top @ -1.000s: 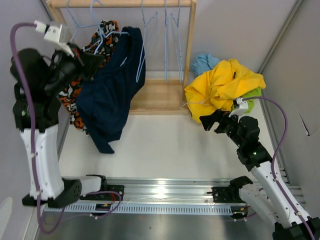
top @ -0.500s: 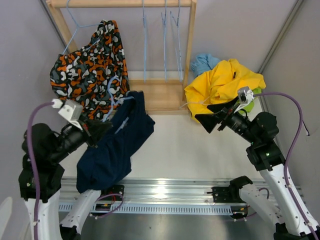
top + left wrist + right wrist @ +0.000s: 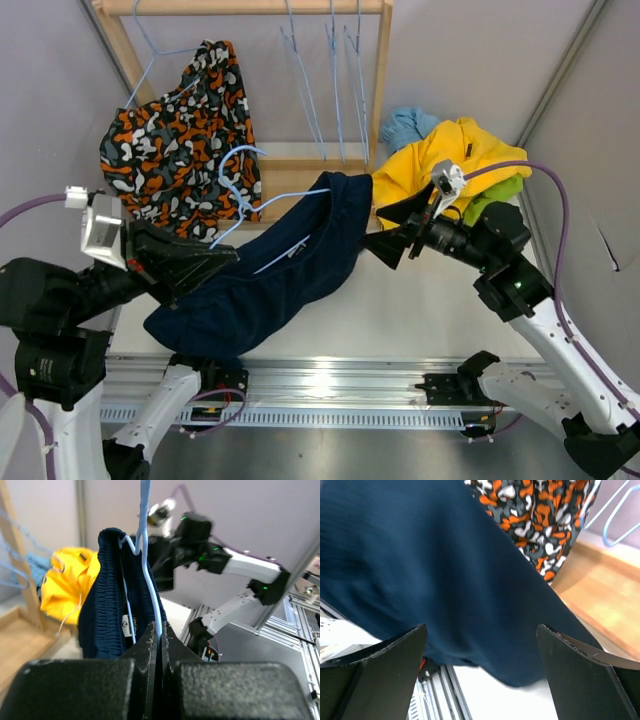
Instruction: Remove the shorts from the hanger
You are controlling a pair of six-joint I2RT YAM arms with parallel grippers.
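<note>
My right gripper moves toward my left gripper next, before closing, and its open fingers pass around the navy shorts' edge (image 3: 360,204) (image 3: 474,600) by the yellow shorts.
The dark navy shorts (image 3: 285,275) hang over a light blue wire hanger (image 3: 243,170), lifted off the rack and stretched across the middle. My left gripper (image 3: 218,258) is shut on the hanger's wire (image 3: 151,587), with the navy waistband (image 3: 107,600) draped just beyond its closed jaws. My right gripper (image 3: 378,232) stands open at the shorts' right end; the navy cloth (image 3: 435,575) fills the view just ahead of its spread fingers (image 3: 387,657). The camouflage shorts (image 3: 175,145) still hang on the rack. Yellow shorts (image 3: 450,160), light blue shorts (image 3: 404,124) and lime green shorts (image 3: 505,188) lie piled at the right.
A wooden rack (image 3: 380,70) with several empty blue hangers (image 3: 335,80) stands at the back on its wooden base (image 3: 295,180). A metal rail (image 3: 320,385) runs along the near edge. Grey walls close in left and right.
My left arm has swung down from the rack and carried the hanger with the navy shorts toward the middle. My right gripper has moved left up to the cloth's end, still open.
</note>
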